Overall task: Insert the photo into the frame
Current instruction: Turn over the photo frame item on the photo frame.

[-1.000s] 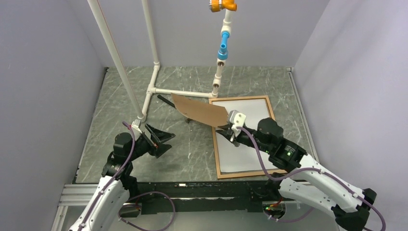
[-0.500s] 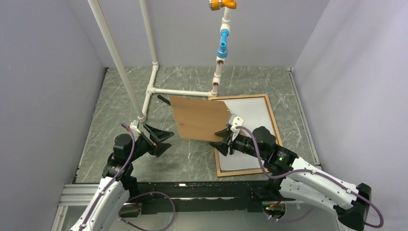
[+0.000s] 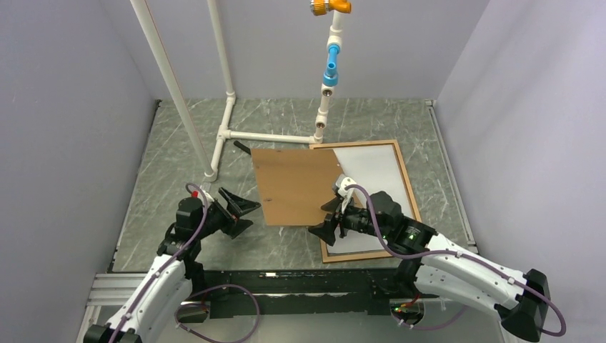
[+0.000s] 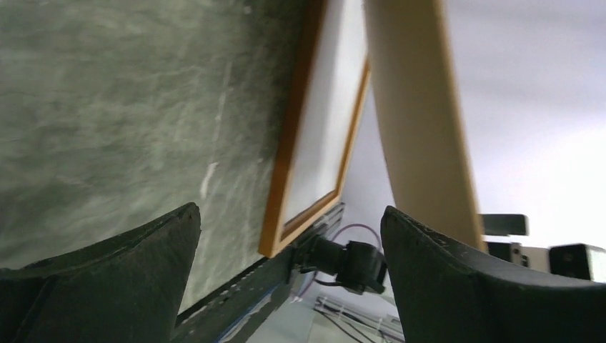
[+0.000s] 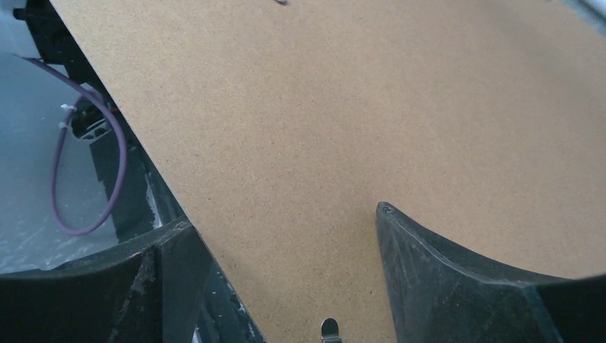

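Note:
The backing board is beside my open left gripper, so I will lower the gripper to the right in the top view, until its fingers are around the backing board's facing edge.
The frame (image 3: 409,187) of orange-brown wood lies flat on the right of the table. A white sheet (image 3: 375,171) fills it; it looks like the photo with its plain side up, and no print shows. A brown backing board (image 3: 296,186) lies to the left, over the frame's left rail. My right gripper (image 3: 325,218) stands open at the board's near right corner, its jaws apart over the board (image 5: 357,128) without gripping it. My left gripper (image 3: 246,216) hangs open left of the board, holding nothing. The left wrist view shows the frame (image 4: 286,157) and the board's edge (image 4: 421,128).
A white pipe stand (image 3: 229,132) rises at the back left, and a blue and orange fitting (image 3: 330,68) on a pipe stands behind the frame. A black support rail (image 3: 286,275) runs along the near edge. Grey walls close in both sides.
The right gripper opened and let go of the backing board, which dropped from a steep tilt but is still raised and not yet flat. The right arm drew back toward the near edge. The left arm barely moved.

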